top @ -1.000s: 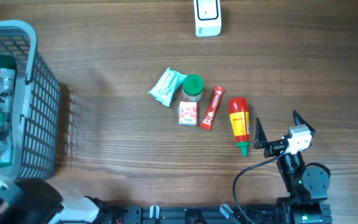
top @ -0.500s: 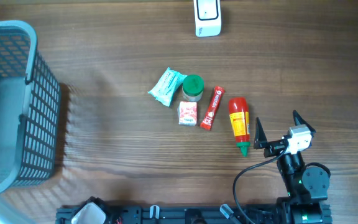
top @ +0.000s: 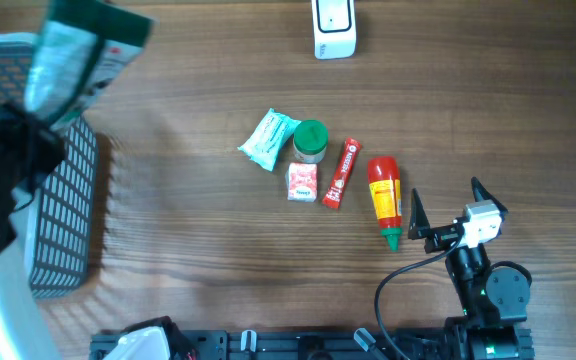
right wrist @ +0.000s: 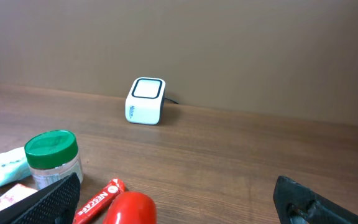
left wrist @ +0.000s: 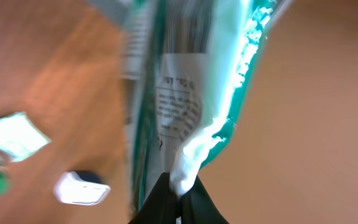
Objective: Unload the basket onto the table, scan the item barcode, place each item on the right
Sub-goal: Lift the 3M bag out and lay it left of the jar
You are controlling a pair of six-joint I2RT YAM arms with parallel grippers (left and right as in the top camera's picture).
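The robot's left gripper will move toward that gap next and lower the package there.
A green-and-white plastic package [top: 80, 42] hangs in the air above the basket's far corner at the top left. My left gripper [left wrist: 178, 188] is shut on the package's [left wrist: 188, 93] white bottom edge, and a printed label shows on its face. The white scanner [top: 334, 28] stands at the table's far edge, well to the right of the package; it also shows as the scanner [left wrist: 79, 188] beyond the package. My right gripper [top: 444, 190] stands open and holds nothing at the lower right, beside a red sauce bottle [top: 385, 197].
A grey wire basket [top: 63, 200] sits at the left edge. In mid-table lie a teal packet [top: 267, 139], a green-lidded jar [top: 310, 140], a small red-and-white packet [top: 302, 181] and a red Nescafe stick [top: 341, 173].
The package has come up out of the basket, and my left arm now reaches over the basket at the left. My right arm has not moved.
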